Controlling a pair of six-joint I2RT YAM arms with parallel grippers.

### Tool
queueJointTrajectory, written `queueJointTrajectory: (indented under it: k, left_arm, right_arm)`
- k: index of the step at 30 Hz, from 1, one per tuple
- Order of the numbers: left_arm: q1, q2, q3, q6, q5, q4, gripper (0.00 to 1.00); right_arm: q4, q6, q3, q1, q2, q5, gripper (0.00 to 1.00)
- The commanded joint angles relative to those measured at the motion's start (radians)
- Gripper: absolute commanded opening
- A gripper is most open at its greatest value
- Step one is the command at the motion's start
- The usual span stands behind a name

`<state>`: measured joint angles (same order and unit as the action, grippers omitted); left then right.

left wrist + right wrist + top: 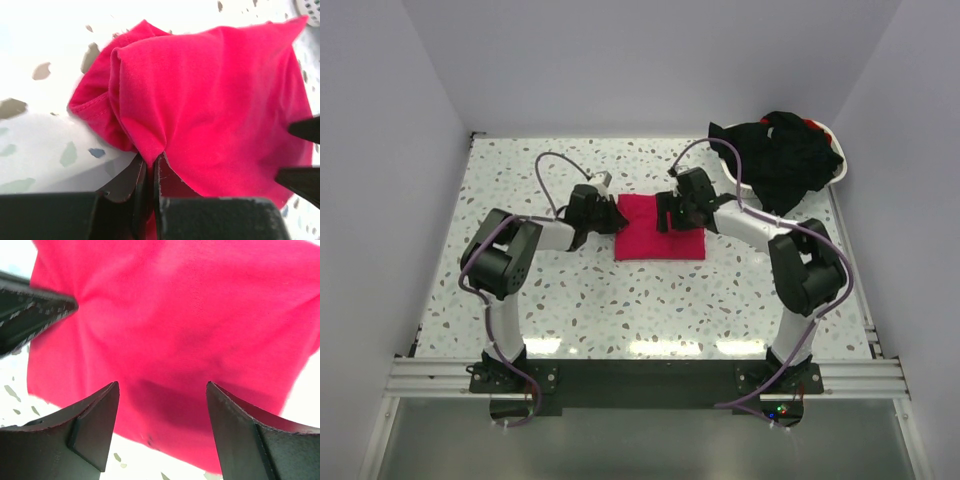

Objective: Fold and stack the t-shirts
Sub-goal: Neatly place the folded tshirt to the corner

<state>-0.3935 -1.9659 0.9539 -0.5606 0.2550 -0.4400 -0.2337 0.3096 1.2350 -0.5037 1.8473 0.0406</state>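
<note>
Next, the left gripper drags the red t-shirt outward and to the left in the top view to the far table corner, then releases it, because that corner is bare.
The pinkish-red t-shirt (660, 235) lies folded into a rough square on the speckled table, mid-centre. My left gripper (611, 214) is at its left edge, shut on a pinched fold of the red fabric; the left wrist view shows the jaws (150, 161) closed on the shirt (215, 100). My right gripper (669, 214) hovers over the shirt's upper right part, open and empty; in the right wrist view (162, 386) the red shirt (190, 315) fills the space between its fingers. The black t-shirts (785, 155) are heaped at the far right.
The white plastic basket (721, 130) under the black heap stands at the table's far right corner. The two grippers are close together over the red shirt. White walls enclose the table on three sides.
</note>
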Motion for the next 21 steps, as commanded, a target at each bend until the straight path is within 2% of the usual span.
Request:
queueJointTrajectory:
  k: [1,7,16,21]
  left_arm:
    - [0.005,0.038,0.08,0.089,-0.164,0.13,0.0]
    - [0.057,0.044,0.167,0.194,-0.307,0.277,0.0]
    - [0.251,0.016,0.333,0.306,-0.454,0.51,0.0]
    - [0.357,0.015,0.411,0.347,-0.474,0.604,0.0]
  right_arm:
    - [-0.015,-0.013,-0.002,-0.002,-0.103,-0.036,0.74]
    - [-0.047,-0.029,-0.005,-0.004,-0.145,-0.057,0.75]
    - [-0.055,-0.053,0.021,-0.004,-0.143,-0.056,0.75]
    - [-0.042,-0.06,0.026,-0.002,-0.14,-0.042,0.75]
